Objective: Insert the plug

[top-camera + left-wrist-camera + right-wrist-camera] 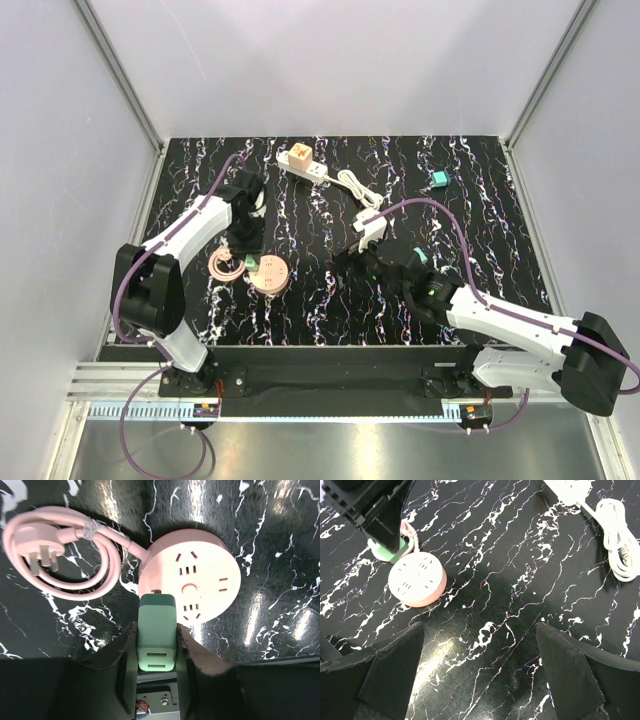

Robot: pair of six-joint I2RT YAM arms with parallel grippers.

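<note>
The socket by the coiled pink cord point(257, 273) point(156, 591) is below my left gripper, so my left gripper needs to lower the green adapter onto that socket and release it.
My left gripper point(156, 645) is shut on a mint-green plug adapter point(156, 630), its front end at the near edge of the round pink power strip point(192, 577); whether they touch I cannot tell. The strip's sockets face up; its pink cord and plug point(40, 555) coil to its left. In the top view the left gripper point(245, 245) stands over the strip point(270, 273) and the green adapter point(249, 262). My right gripper point(480, 680) is open and empty over bare table right of the strip point(417, 579); in the top view it point(362, 258) is at mid-table.
A white power strip point(303, 162) with an orange plug in it and a coiled white cord point(362, 190) lies at the back. A second green adapter point(438, 179) lies at the back right. The table is black marble-patterned, enclosed by white walls.
</note>
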